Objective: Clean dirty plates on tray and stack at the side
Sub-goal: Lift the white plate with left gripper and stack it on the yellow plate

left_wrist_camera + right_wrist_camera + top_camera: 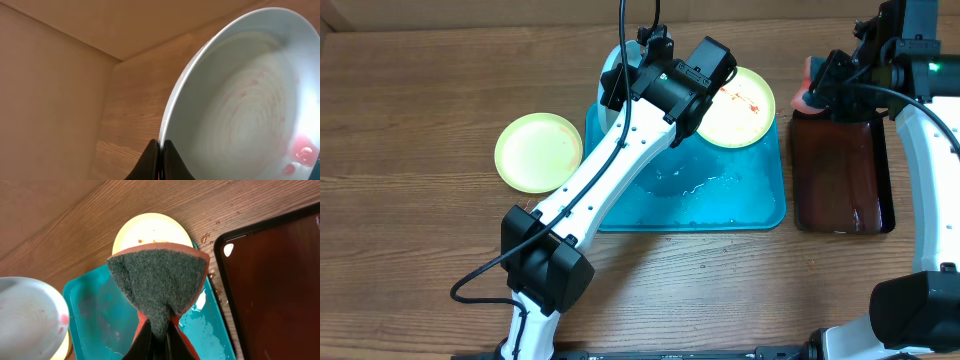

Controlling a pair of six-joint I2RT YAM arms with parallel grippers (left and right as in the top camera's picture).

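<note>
The left gripper swings down and left in the overhead view next, releasing the light blue plate's rim atop the yellow plate (538, 152), bare beside the tray.
My left gripper (625, 85) is shut on the rim of the light blue plate (608, 72) and holds it tilted on edge over the back left corner of the turquoise tray (760, 215). The left wrist view shows the jaws (161, 150) pinching the rim, with faint pink smears on the plate (245, 100). A yellow-rimmed plate (745, 110) with red sauce streaks lies at the tray's back right. A clean-looking yellow plate (538, 152) lies on the table left of the tray. My right gripper (817, 92) is shut on a sponge (160, 277), orange-red with a grey-green scouring face.
A dark red-brown tray (840, 175) with black edges lies right of the turquoise tray, under my right arm. The turquoise tray (100, 310) is wet, with water films. My left arm stretches diagonally across the tray's left side.
</note>
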